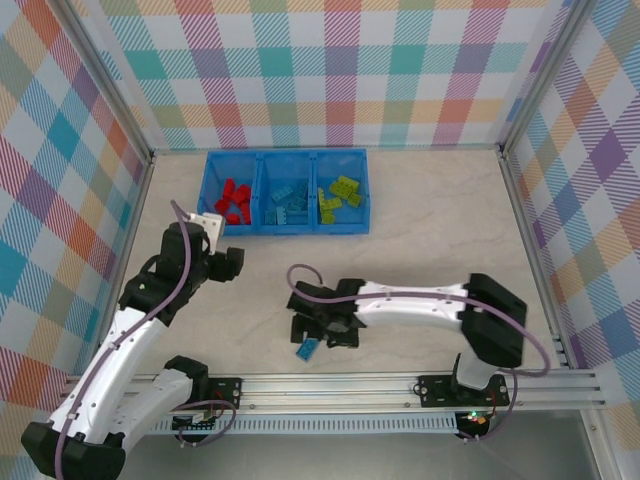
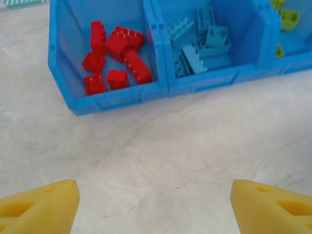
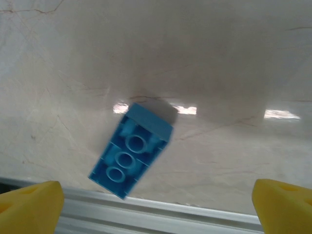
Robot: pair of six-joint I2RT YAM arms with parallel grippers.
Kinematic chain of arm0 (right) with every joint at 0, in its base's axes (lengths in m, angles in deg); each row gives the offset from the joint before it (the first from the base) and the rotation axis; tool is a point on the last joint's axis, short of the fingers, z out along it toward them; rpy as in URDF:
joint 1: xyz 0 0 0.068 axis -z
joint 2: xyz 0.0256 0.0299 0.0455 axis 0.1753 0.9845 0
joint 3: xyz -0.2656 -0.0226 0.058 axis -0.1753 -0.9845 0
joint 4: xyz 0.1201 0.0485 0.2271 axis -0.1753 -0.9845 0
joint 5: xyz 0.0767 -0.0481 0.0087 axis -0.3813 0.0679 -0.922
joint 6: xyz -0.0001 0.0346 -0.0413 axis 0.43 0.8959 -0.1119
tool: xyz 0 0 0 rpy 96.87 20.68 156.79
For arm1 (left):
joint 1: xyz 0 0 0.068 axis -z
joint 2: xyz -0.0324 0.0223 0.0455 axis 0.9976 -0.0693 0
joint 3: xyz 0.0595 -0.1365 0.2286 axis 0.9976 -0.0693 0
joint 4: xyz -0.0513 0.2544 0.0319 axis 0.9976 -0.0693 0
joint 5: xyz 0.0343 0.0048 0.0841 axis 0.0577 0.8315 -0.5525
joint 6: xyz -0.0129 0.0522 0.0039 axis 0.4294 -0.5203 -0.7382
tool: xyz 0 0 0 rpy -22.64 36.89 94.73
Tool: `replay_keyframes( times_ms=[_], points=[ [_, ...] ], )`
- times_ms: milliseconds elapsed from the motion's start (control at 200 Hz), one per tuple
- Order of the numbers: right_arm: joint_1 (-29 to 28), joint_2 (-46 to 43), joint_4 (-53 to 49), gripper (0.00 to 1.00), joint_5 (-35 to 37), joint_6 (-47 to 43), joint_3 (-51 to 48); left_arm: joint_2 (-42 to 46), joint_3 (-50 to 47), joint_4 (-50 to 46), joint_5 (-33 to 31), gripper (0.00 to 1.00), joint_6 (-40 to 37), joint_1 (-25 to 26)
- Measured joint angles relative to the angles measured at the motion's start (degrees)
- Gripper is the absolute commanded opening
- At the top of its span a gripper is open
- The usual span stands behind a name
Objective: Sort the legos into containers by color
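The blue lego lies at an angle between the right gripper's open fingers, so the robot needs to turn that gripper and lower it onto the lego's long sides next.
The blue tray [image 1: 285, 214] stands at the back of the table, its three containers side by side. Red legos [image 2: 117, 58] lie in the left one, light blue legos [image 2: 202, 41] in the middle, lime green legos [image 1: 338, 194] in the right. My left gripper [image 2: 155, 207] hangs open over bare table just in front of the red container, nothing between its yellow fingertips [image 2: 41, 204]. One blue lego [image 3: 130, 150] lies upside down near the table's front edge. My right gripper [image 3: 158, 209] hovers open over it, fingers wide on either side and not touching it.
An aluminium rail [image 3: 161, 217] runs along the table's front edge right beside the loose blue lego [image 1: 307, 348]. Checked walls [image 1: 340, 70] close in the back and both sides. Bare table lies between the tray and the arms.
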Motion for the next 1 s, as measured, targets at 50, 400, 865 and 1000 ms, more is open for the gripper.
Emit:
replay_keyframes(
  times_ms=[50,400,865,1000],
  points=[
    [-0.61,2.8,-0.46,0.99,0.07,1.57,2.32,0.26,-0.37,0.07,0.04,0.86,-0.74,0.0],
    [-1.27,8.22,-3.85,0.62,1.51,10.25,4.48,2.03,-0.76,2.62,4.09,1.0,-3.96,0.0],
    [6.19,-0.24,1.14,0.26,3.3,8.83,-8.07,10.32,-2.43,2.21,17.79,1.0,-7.3,0.0],
    [14.36,-7.08,1.7,0.24,5.33,0.85,-9.53,12.94,-2.34,-0.46,29.07,1.0,-12.68,0.11]
  ],
)
